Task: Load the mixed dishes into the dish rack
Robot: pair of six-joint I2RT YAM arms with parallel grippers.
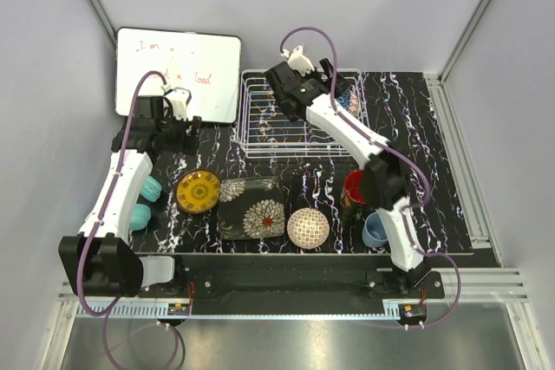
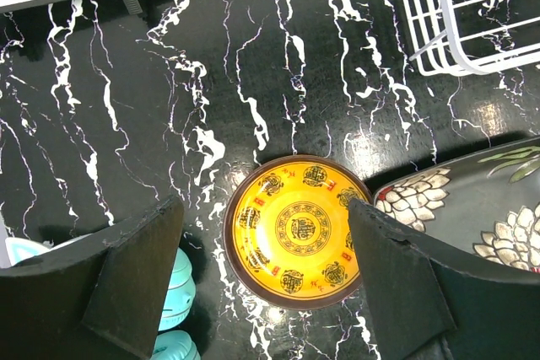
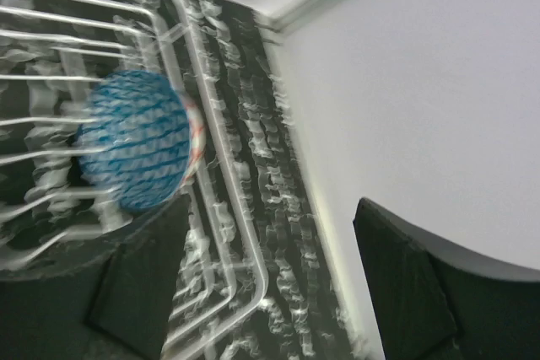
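Note:
The beige bowl isn't in the rack yet and is behind and below my right gripper. My right gripper will move back next and go down onto the bowl's rim by the black mug (image 1: 326,225).
The white wire dish rack (image 1: 286,123) stands at the back middle. The blue patterned bowl (image 1: 348,100) sits in its right end, and shows blurred in the right wrist view (image 3: 139,141). My right gripper (image 1: 332,82) hovers over that end, open and empty (image 3: 270,284). The yellow round plate (image 1: 198,191), dark floral plate (image 1: 251,208) and beige bowl (image 1: 308,228) lie in a row at the front. The black mug with a red inside (image 1: 354,188) and the light-blue cup (image 1: 375,230) stand by the right arm. My left gripper (image 1: 192,130) is open above the yellow plate (image 2: 295,229).
A whiteboard (image 1: 178,73) with writing stands at the back left. Teal headphones (image 1: 147,201) lie left of the yellow plate, under the left arm. The left wrist view shows the rack's corner (image 2: 472,14) and the floral plate (image 2: 472,208). Grey walls enclose the table.

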